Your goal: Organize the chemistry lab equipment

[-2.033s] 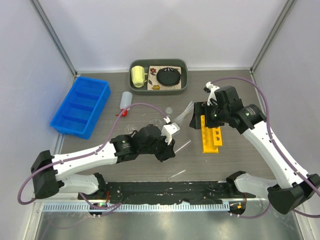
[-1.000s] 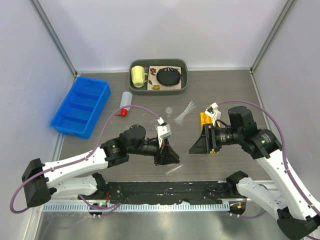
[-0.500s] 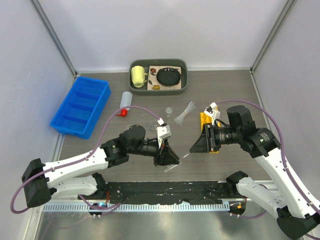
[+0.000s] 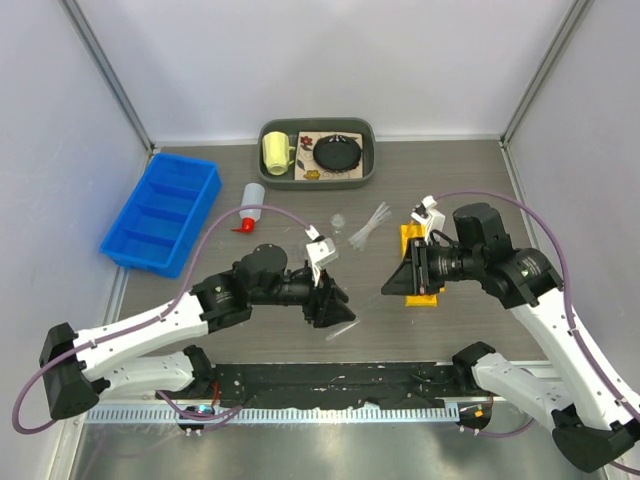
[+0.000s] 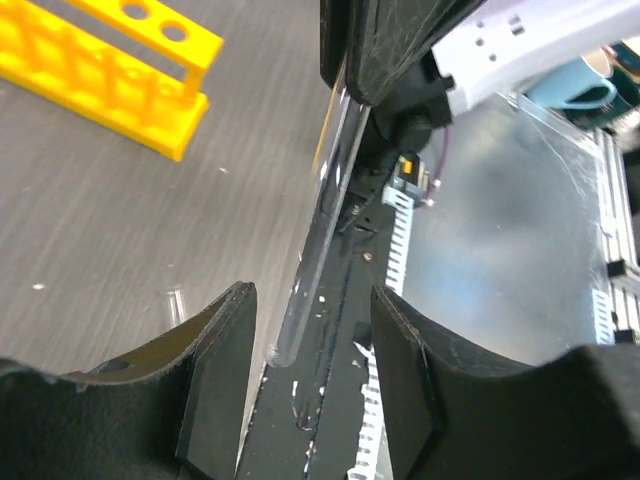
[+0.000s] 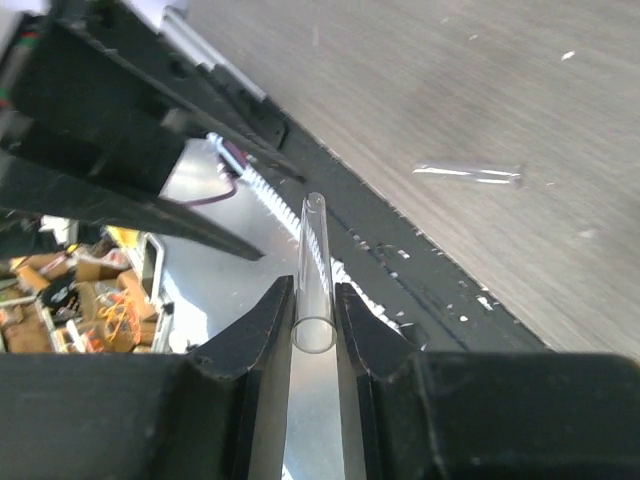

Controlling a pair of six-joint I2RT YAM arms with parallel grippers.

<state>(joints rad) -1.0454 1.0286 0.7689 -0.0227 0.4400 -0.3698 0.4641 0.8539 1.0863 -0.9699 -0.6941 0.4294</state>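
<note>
My right gripper will next tip its fingers down and lower the glass tube outward into the yellow rack's far end (image 4: 412, 232) to let it go, as the rack has open holes.
My right gripper (image 6: 315, 300) is shut on a clear glass tube (image 6: 314, 250), which sticks out past its fingers above the table's front. The left gripper (image 5: 310, 305) faces it, open, with that tube's (image 5: 325, 230) free end between its fingers and touching neither. In the top view the two grippers, left (image 4: 340, 298) and right (image 4: 388, 288), meet nose to nose at mid-table. The yellow rack (image 4: 421, 270) lies partly under the right gripper. Another tube (image 4: 341, 329) lies on the table below the left gripper. A red-capped squeeze bottle (image 4: 250, 203), a pipette bundle (image 4: 368, 228) and a small glass beaker (image 4: 339, 220) lie further back.
A blue divided bin (image 4: 160, 212) stands at the left. At the back, a grey tray (image 4: 317, 183) holds a yellow mug (image 4: 276, 153) and a black disc (image 4: 338, 153). A black strip and metal rail run along the near edge.
The left gripper has opened and let go of the tube, drawing back a little to the left. The right gripper has closed on the tube's other end.
</note>
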